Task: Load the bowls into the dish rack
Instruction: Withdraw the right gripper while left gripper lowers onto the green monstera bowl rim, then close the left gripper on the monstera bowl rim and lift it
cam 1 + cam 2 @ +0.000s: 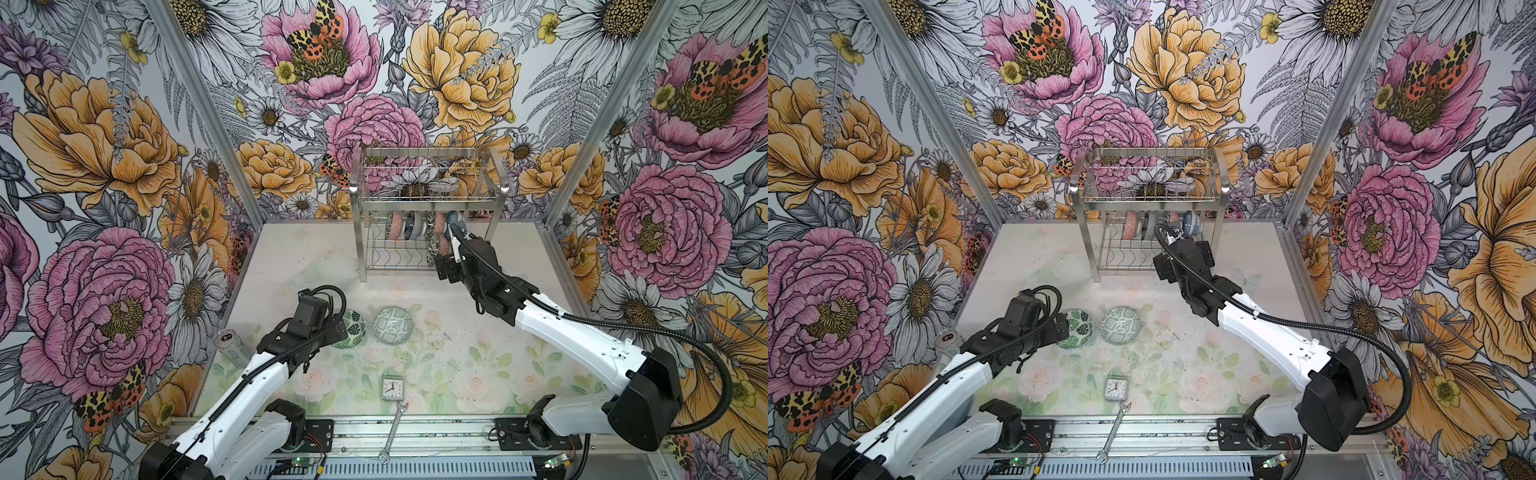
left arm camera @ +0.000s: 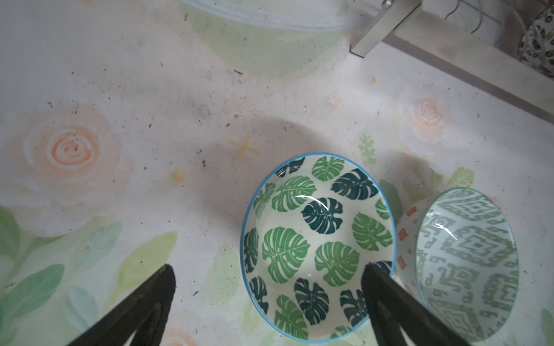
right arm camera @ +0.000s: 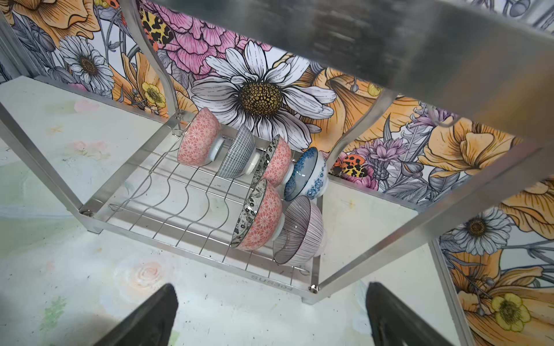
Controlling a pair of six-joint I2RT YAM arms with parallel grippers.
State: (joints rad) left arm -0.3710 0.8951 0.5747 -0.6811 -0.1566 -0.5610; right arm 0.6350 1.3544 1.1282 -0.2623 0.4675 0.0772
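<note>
The leaf bowl's rim opposite the geometric bowl is below my left gripper's open fingers. My left gripper needs to move down next and close its fingers across that rim.
A green leaf bowl [image 1: 352, 328] [image 2: 317, 239] and a grey-green geometric bowl [image 1: 392, 325] [image 2: 467, 263] sit upright side by side on the table. My left gripper [image 2: 268, 269] hangs open just above the leaf bowl, one finger over its rim beside the geometric bowl, the other over bare table. The dish rack [image 1: 428, 202] [image 3: 271, 280] stands at the back. Several bowls [image 3: 260, 218] lean on edge in its lower tier, across the back and at the front right. My right gripper [image 3: 269, 287] [image 1: 455, 239] is open and empty in front of the rack's right front corner.
A drink can [image 1: 230, 343] stands left of my left arm. A small clock [image 1: 392, 388] and a wrench [image 1: 392, 432] lie at the table's front edge. A clear glass bowl [image 2: 263, 36] rests left of the rack's front left leg [image 2: 380, 27]. Flowered walls enclose three sides.
</note>
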